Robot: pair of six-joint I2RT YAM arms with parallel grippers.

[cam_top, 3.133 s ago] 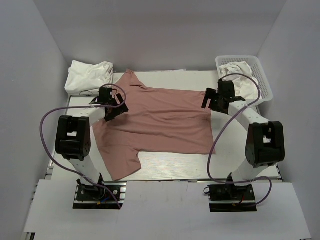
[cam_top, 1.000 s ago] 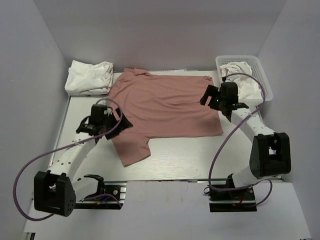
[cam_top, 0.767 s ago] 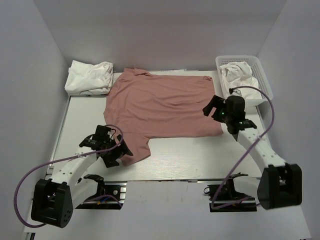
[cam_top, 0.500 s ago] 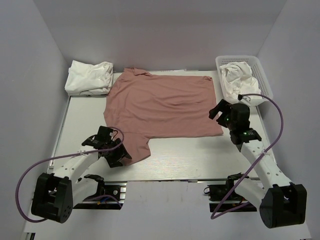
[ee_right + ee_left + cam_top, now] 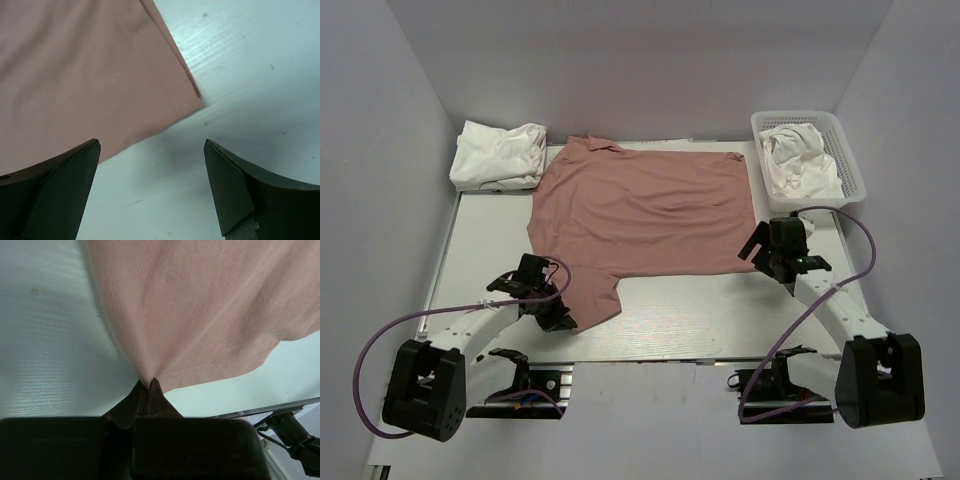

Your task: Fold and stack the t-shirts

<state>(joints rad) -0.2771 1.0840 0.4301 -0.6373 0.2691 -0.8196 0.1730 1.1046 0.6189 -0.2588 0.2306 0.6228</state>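
Note:
Next, my right gripper will lower and ease slightly back onto the folded hem corner of the dusty-pink t-shirt, since its open fingers hover above the shirt's edge, just beyond that corner.
A dusty-pink t-shirt lies spread flat on the white table, its collar at the far left. My left gripper is shut on the hem of its near left sleeve; the cloth puckers into the closed fingertips. My right gripper hovers open at the shirt's near right corner, with bare table between its fingers. A heap of white t-shirts lies at the far left. More white t-shirts fill the basket.
A white plastic basket stands at the far right corner. Grey walls close in the table on three sides. The table's near edge runs just in front of my left gripper. Purple cables loop off both arms.
Both arms swung from the far side toward the near edge. The left gripper came down on the sleeve hem and closed on it. The right gripper stayed open and settled by the near right corner.

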